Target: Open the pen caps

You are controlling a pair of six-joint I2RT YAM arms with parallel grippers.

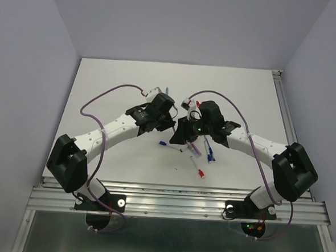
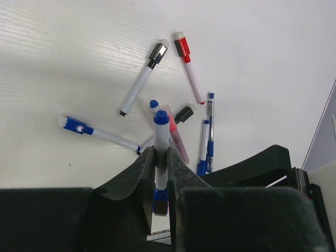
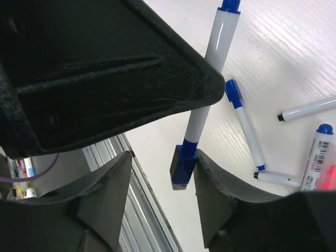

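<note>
The far tabletop beside the light blue pen is outward of and below my left gripper. My left gripper should move outward and down to release the pen there.
My left gripper [image 2: 160,152] is shut on the white barrel of a pen [image 2: 161,137], held off the table above the pile. That pen's blue pen cap [image 3: 184,165] points back toward the right arm. It sits between the fingers of my right gripper [image 3: 164,157]: the right finger [image 3: 220,184] touches it and a gap remains on the left side. Other capped pens lie on the white table below, with a black cap [image 2: 157,53], a red cap [image 2: 182,48] and a blue cap [image 2: 77,126]. Both grippers meet mid-table, the left gripper [image 1: 167,123] beside the right gripper [image 1: 185,130].
Several more pens [image 1: 203,157] lie scattered just in front of the grippers, one a red pen [image 1: 197,166]. An aluminium rail [image 1: 180,204] runs along the table's near edge. The left gripper's black body [image 3: 94,68] fills the upper left of the right wrist view.
</note>
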